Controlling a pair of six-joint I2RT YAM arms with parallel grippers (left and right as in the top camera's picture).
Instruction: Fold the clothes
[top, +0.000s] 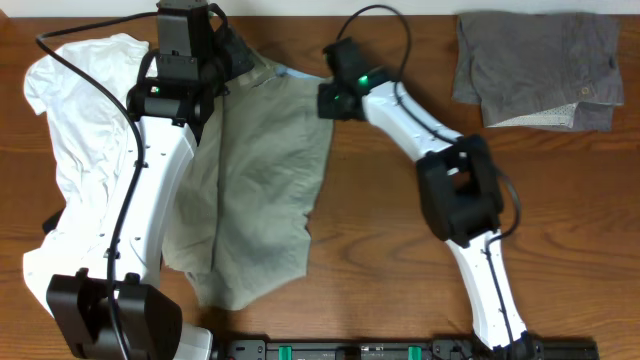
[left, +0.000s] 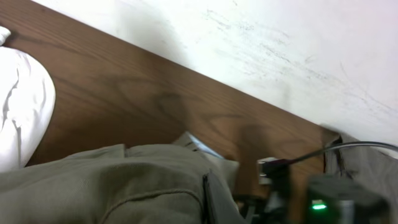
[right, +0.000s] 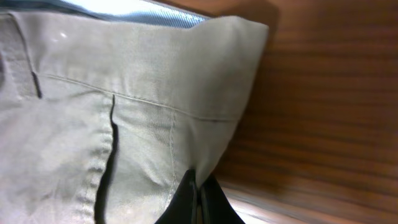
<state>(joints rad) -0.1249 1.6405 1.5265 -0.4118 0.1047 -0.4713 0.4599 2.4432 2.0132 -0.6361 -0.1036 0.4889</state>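
My left gripper rises next, as the shorts lie bunched, then lowers and releases the waistband onto the tabletop's far strip, which lies below the gripper.
The clothes (top: 260, 170), wrinkled khaki shorts, are folded double and partly held up off the wooden table by my left gripper, left of centre, waistband toward the far edge. My left gripper (top: 228, 58) is at the waistband's far-left corner and is shut on it. In the left wrist view the khaki cloth (left: 124, 180) bunches over one dark finger (left: 214, 200). My right gripper (top: 328, 100) is at the waistband's right corner. In the right wrist view its black fingertips (right: 198, 199) are pinched shut on the edge of the shorts (right: 124, 106). The pale blue lining (right: 143, 12) shows along the top.
A white T-shirt (top: 75, 110) lies crumpled at the left, partly under my left arm. Darker grey shorts (top: 535, 65) lie folded at the far right corner. Bare wooden table (top: 400, 250) stretches between the khaki shorts and my right arm.
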